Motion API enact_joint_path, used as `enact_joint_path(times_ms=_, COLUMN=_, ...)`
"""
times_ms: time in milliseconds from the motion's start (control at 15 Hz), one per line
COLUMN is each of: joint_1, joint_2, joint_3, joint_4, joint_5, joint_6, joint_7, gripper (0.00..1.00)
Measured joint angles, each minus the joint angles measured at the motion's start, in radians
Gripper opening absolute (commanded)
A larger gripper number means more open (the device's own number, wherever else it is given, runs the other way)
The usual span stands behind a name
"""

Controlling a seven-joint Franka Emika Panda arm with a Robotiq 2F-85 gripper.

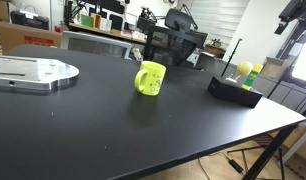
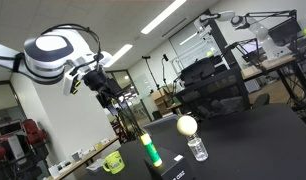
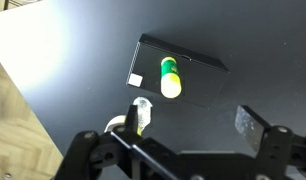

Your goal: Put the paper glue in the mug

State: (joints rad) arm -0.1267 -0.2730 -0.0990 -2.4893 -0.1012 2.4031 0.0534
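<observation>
I will move over the box [image 2: 174, 172] and lower my fingers around the glue's yellow top. The top is below my gripper, past the bare table between its fingers.
The paper glue [image 2: 149, 154], a slim green bottle with a yellow part, stands upright on a black box [image 2: 174, 172]. In the wrist view the glue [image 3: 170, 77] is seen from above on the box [image 3: 198, 75]. The yellow-green mug [image 1: 150, 78] stands upright near the middle of the black table [image 1: 113, 130], well apart from the box [image 1: 233, 90]; it also shows in an exterior view [image 2: 114, 162]. My gripper [image 2: 106, 95] hangs high above the table, open and empty. In the wrist view its fingers [image 3: 193, 125] straddle bare table just in front of the box.
A round yellow ball [image 2: 186, 125] and a small clear bottle [image 2: 197, 148] stand by the box; the clear bottle [image 3: 143, 108] sits beside one finger. A metal plate [image 1: 33, 72] lies at the far table end. Office chairs and desks stand behind.
</observation>
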Motion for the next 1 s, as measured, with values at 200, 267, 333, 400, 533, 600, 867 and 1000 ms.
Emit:
enact_joint_path(times_ms=200, joint_1=-0.02, joint_2=0.096, joint_3=0.022, joint_4=0.049, joint_5=-0.017, joint_6=0.028, joint_7=0.141, gripper=1.0)
enact_joint_path(times_ms=267, joint_1=-0.022, joint_2=0.129, joint_3=0.025, joint_4=0.067, joint_5=-0.022, joint_6=0.035, joint_7=0.182, gripper=1.0)
enact_joint_path(times_ms=333, joint_1=-0.023, joint_2=0.16, joint_3=0.025, joint_4=0.085, joint_5=-0.028, joint_6=0.038, joint_7=0.216, gripper=1.0)
enact_joint_path(times_ms=400, joint_1=-0.023, joint_2=0.192, joint_3=0.025, joint_4=0.101, joint_5=-0.038, joint_6=0.04, joint_7=0.248, gripper=1.0)
enact_joint_path(times_ms=533, joint_1=-0.022, joint_2=0.249, joint_3=0.024, joint_4=0.128, joint_5=-0.053, joint_6=0.048, joint_7=0.291, gripper=1.0)
enact_joint_path(times_ms=600, joint_1=-0.022, joint_2=0.273, joint_3=0.023, joint_4=0.137, joint_5=-0.058, joint_6=0.053, joint_7=0.307, gripper=1.0)
enact_joint_path(times_ms=867, joint_1=-0.013, joint_2=0.351, joint_3=0.016, joint_4=0.155, joint_5=-0.059, joint_6=0.066, joint_7=0.335, gripper=1.0)
enact_joint_path(times_ms=1000, joint_1=-0.004, joint_2=0.379, joint_3=0.01, joint_4=0.156, joint_5=-0.059, joint_6=0.077, joint_7=0.343, gripper=0.75)
